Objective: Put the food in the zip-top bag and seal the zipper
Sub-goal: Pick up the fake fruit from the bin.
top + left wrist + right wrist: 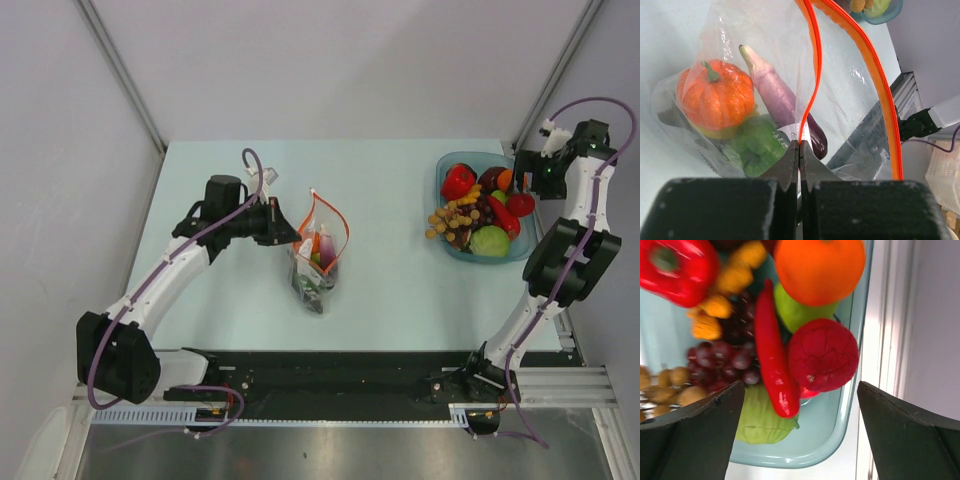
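Observation:
My right gripper moves down next, fingers open, and closes around the round red fruit [823, 355], which lies below it beside the red chili [771, 355], uncovered by other food.
The zip-top bag [318, 262] stands near the table's middle, its mouth spread open. My left gripper [800, 145] is shut on the bag's mouth edge, right at the orange-red zipper [813, 60]. Inside the bag lie an orange pumpkin [715, 95], a purple eggplant [774, 95] and a green pepper [756, 147]. More food fills the blue tray [446, 170] at the right. My right gripper [801, 385] hangs open over that tray, above a red chili [771, 355] and a round red fruit [824, 354], holding nothing.
Also in the tray [805, 457] are an orange [820, 267], a red bell pepper [677, 270], dark grapes [725, 360] and a green cabbage [762, 422]. The tray sits close to the table's right edge and a metal frame post [560, 75].

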Tool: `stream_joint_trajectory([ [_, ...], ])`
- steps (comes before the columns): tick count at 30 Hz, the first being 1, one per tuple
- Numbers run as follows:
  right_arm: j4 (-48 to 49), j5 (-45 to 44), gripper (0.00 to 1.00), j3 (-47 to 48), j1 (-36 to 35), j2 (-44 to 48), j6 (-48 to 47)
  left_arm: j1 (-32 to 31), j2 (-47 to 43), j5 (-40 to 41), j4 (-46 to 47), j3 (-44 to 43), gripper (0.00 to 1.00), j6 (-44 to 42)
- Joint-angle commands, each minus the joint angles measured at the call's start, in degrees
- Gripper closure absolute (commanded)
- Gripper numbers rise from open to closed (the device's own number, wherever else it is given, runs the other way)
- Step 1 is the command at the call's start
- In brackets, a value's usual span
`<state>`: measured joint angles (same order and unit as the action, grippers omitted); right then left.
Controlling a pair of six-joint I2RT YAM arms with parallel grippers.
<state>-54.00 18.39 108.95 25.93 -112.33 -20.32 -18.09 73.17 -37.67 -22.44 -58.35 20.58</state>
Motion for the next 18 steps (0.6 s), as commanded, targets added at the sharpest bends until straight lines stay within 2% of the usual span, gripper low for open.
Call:
stream_joint_trajectory([
  [1,-3.6,-5.7,0.00,0.7,0.0,-3.7,-0.4,-0.2,0.0,-0.6,0.2,-3.0,1.00,-1.7],
  [7,-2.4,-5.3,0.00,0.4,-0.2,-6.3,0.6,-0.1,0.1,-1.0,-0.9,-2.7,1.00,-2.5],
  [14,0.2,-3.9,0.14,1.1,-0.4,-8.7,2.6,-0.1,0.1,-1.0,-1.0,-2.5,1.00,-2.5],
  [18,0.0,-2.8,0.15,2.3,-0.3,-9.2,2.4,-0.1,0.1,-0.9,-1.6,-2.9,1.00,-2.8],
])
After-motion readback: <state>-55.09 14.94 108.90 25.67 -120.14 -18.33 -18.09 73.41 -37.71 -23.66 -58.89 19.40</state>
